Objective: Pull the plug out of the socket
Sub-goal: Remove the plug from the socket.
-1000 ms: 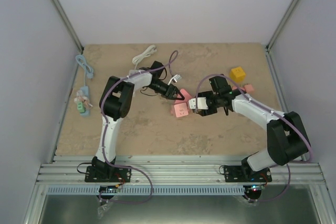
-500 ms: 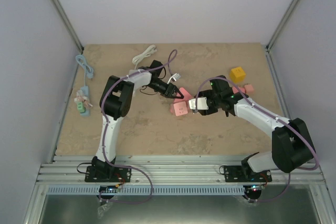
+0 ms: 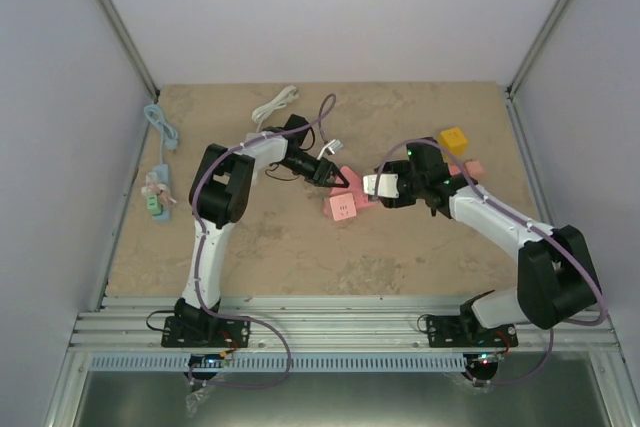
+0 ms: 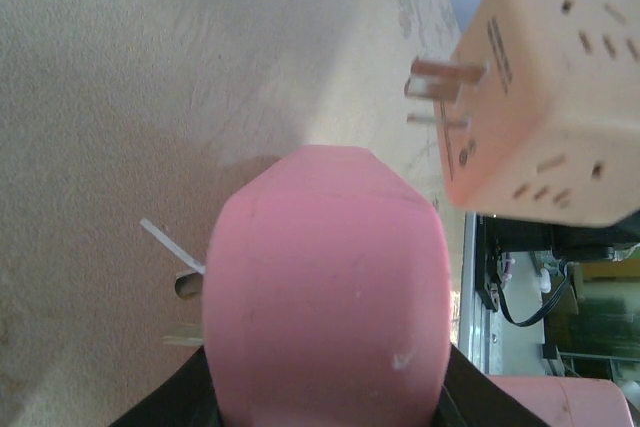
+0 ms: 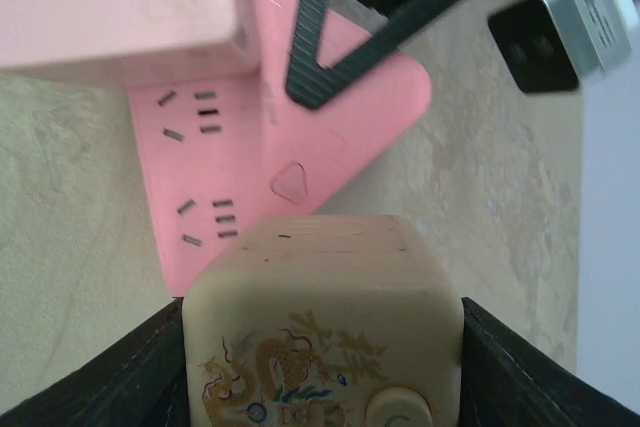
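Note:
The plug's pins hang clear of the socket, so the robot's right gripper should next carry the plug outward and down onto the tabletop beside the yellow cube and release it there.
My left gripper [image 3: 337,178] is shut on a flat pink socket block [image 3: 352,176], which fills the left wrist view [image 4: 328,287]. My right gripper [image 3: 388,188] is shut on a cream cube plug [image 3: 380,186] with a dragon print [image 5: 322,327]. In the left wrist view the cream plug [image 4: 550,97] hangs in the air with its three metal prongs bare, apart from any socket. In the right wrist view the flat pink socket [image 5: 230,137] lies just ahead, with a left finger [image 5: 370,37] on it. A second pink socket cube [image 3: 343,208] rests on the table below both grippers [image 5: 120,7].
A yellow cube [image 3: 453,140] and a small pink block [image 3: 474,168] sit at the back right. A white cable [image 3: 275,104] lies at the back, with a small white plug [image 3: 335,148] near it. A blue power strip [image 3: 155,197] lies along the left wall.
My right gripper has moved up and to the right with the cream plug, opening a gap between it and the pink cube. The left gripper has barely moved.

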{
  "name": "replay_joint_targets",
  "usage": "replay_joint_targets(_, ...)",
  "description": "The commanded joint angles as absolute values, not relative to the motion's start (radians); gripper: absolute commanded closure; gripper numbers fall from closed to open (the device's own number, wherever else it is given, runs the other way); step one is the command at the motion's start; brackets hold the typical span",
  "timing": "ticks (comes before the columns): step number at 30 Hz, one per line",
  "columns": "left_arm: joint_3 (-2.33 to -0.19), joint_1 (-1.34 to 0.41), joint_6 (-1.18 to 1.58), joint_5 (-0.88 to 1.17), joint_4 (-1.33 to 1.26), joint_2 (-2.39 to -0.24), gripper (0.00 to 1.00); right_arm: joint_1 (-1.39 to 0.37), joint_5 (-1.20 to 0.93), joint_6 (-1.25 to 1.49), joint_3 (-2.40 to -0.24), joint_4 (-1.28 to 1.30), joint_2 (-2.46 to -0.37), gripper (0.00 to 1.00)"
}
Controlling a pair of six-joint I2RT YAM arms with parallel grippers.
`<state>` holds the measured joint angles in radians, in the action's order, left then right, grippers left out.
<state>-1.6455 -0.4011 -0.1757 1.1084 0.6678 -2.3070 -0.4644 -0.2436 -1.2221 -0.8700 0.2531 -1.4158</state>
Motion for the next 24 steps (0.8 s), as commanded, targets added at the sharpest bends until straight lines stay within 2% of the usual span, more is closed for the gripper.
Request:
replay_joint_targets(1, -1.628, -0.396, -0.190, 0.928, 0.714, -2.353, 1.00, -0.403, -0.327, -1.137, -0.915, 0.197, -1.404, 0.83)
replay_joint_targets(10, -1.626, -0.388, -0.188, 0.938, 0.713, -2.353, 1.00, -0.224, -0.560, -0.936, -0.995, 0.205, -1.512, 0.83)
replay_joint_targets(24, -1.628, -0.387, -0.191, 0.942, 0.713, -2.356, 1.00, -0.116, -0.580, -0.691, -1.056, 0.146, -1.679, 0.83)
